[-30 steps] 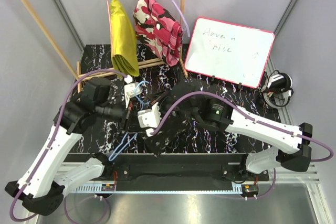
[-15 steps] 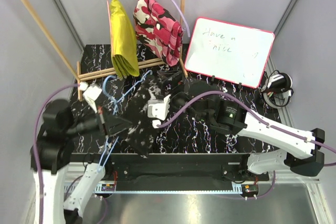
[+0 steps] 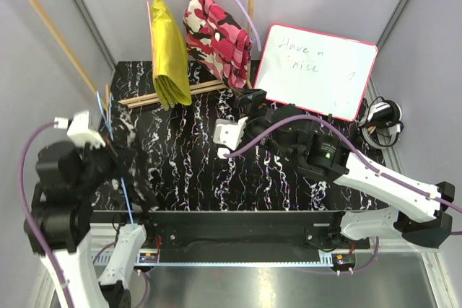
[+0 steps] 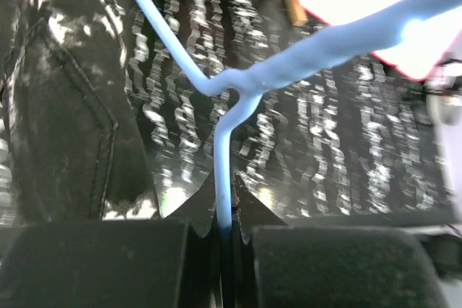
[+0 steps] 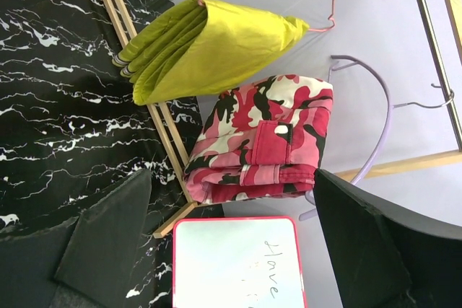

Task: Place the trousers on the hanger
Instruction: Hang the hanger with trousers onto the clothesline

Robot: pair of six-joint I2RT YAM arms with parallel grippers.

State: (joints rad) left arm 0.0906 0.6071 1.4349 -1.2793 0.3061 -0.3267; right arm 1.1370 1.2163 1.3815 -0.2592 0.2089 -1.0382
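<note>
Next, my left gripper will move outward and up to that empty stretch and release the wire hanger, since the rack's metal bar is bare beside the pink hanger.
The light-blue wire hanger (image 3: 115, 167) is lifted at the left edge of the table, with my left gripper (image 3: 108, 152) shut on it. In the left wrist view the hanger (image 4: 238, 88) runs down into the pinched jaws of the left gripper (image 4: 225, 200). The black, white-blotched trousers (image 3: 137, 178) hang from the hanger beside that gripper, and the trousers (image 4: 65, 106) fill the left of the wrist view. My right gripper (image 3: 249, 106) stands open near the whiteboard, well away from the trousers. In its own view the right gripper (image 5: 231, 243) holds nothing.
A wooden rack (image 3: 54, 23) stands at the back with a yellow garment (image 3: 167, 52) on a pink hanger and a pink camouflage garment (image 3: 216, 37) on a lilac hanger. A whiteboard (image 3: 314, 70) leans at the back right. A black-and-white device (image 3: 379, 115) lies by the right edge.
My left arm has swung left and lifted the hanger with the trousers hanging on it. My right gripper has opened, let go of the trousers and drawn back toward the whiteboard.
</note>
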